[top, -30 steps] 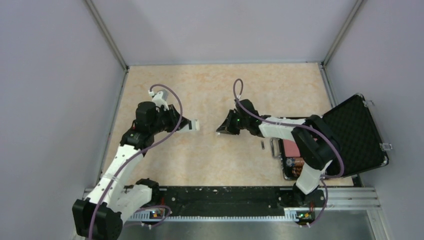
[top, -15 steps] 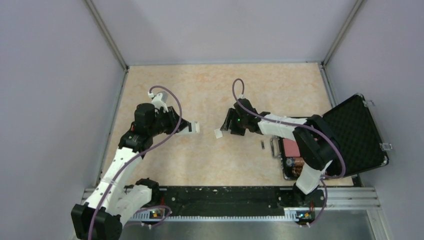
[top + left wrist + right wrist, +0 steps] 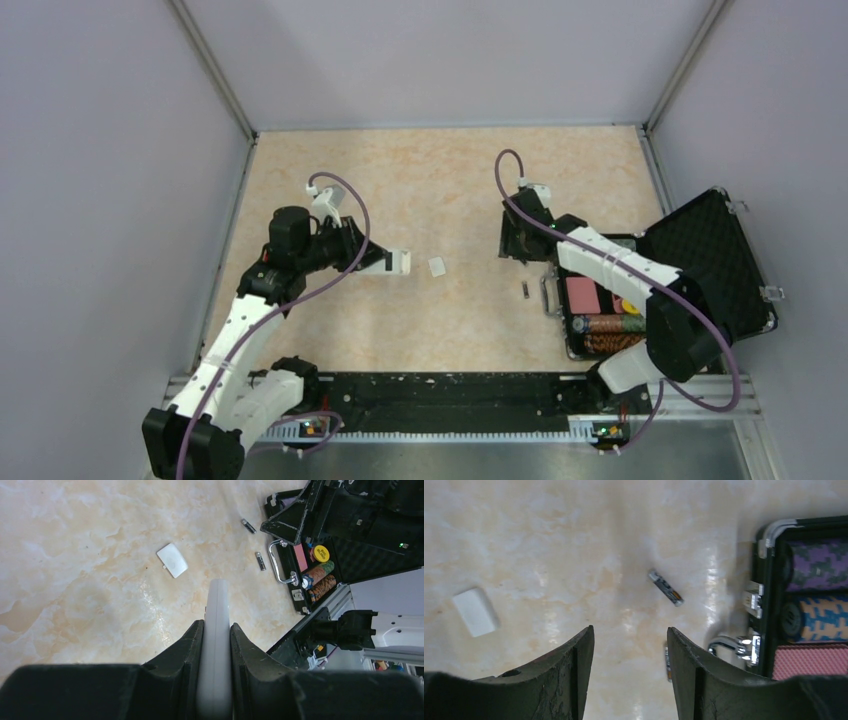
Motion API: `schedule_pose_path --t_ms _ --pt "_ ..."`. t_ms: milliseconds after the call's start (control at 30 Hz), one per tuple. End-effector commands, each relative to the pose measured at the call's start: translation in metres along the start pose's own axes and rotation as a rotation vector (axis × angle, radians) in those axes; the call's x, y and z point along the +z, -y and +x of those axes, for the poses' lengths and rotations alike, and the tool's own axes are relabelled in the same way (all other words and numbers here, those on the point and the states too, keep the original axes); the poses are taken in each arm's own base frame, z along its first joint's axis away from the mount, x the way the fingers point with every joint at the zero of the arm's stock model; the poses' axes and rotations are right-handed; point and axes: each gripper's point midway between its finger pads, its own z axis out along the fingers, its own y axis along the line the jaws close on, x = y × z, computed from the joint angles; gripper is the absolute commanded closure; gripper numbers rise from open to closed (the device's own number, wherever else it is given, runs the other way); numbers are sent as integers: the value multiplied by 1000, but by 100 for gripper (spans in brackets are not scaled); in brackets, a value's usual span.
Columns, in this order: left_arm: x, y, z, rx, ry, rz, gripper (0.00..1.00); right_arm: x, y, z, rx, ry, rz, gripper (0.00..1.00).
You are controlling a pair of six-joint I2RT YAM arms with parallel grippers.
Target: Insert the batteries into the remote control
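The battery (image 3: 525, 290) (image 3: 668, 663) beside the metal handle is still outside my open fingers by one finger, so my right gripper will move back and lower them around it.
The remote control (image 3: 218, 605), a slim white bar, is clamped edge-on between the jaws of my left gripper (image 3: 217, 624) and sticks out past them (image 3: 399, 262) over the table's middle left. Two batteries lie on the table: one (image 3: 666, 587) ahead of my right gripper (image 3: 629, 630), the other (image 3: 667, 663) half hidden beside its right finger. In the left wrist view both batteries (image 3: 248, 526) (image 3: 260, 560) lie near the case. My right gripper (image 3: 513, 245) is open and empty. A small white cover plate (image 3: 437, 266) lies flat between the two grippers.
An open black case (image 3: 705, 260) stands at the right edge, holding striped chip rolls (image 3: 819, 565), a pink deck (image 3: 582, 295) and a yellow disc (image 3: 320, 553). Its metal handle (image 3: 281, 562) points toward the batteries. Grey walls enclose the table.
My right gripper has opened, left the white cover plate on the table, and drawn back to the right toward the case. My left gripper has shifted slightly right with the remote.
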Motion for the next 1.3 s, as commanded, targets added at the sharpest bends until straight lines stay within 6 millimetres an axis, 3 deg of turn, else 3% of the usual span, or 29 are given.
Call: schedule_pose_path --t_ms 0,167,500,767,933,1033,1200,1267 --pt "-4 21 -18 62 49 79 100 2 42 14 -114 -75 145 46" --pt "-4 21 -17 59 44 80 100 0 43 32 -121 -145 127 48" --pt "-1 21 -17 53 34 87 100 8 49 76 -129 -289 112 64" --pt "-1 23 -18 56 30 97 100 22 48 84 -140 -310 115 73" --pt "-2 25 -19 61 30 100 100 29 45 89 -136 -331 101 89" --pt "-3 26 -19 65 29 103 100 28 43 91 -128 -332 90 88" --pt "-3 26 -18 66 23 110 100 30 44 97 -130 -351 90 74" --pt "-3 27 -18 66 23 113 100 31 45 100 -129 -359 89 74"
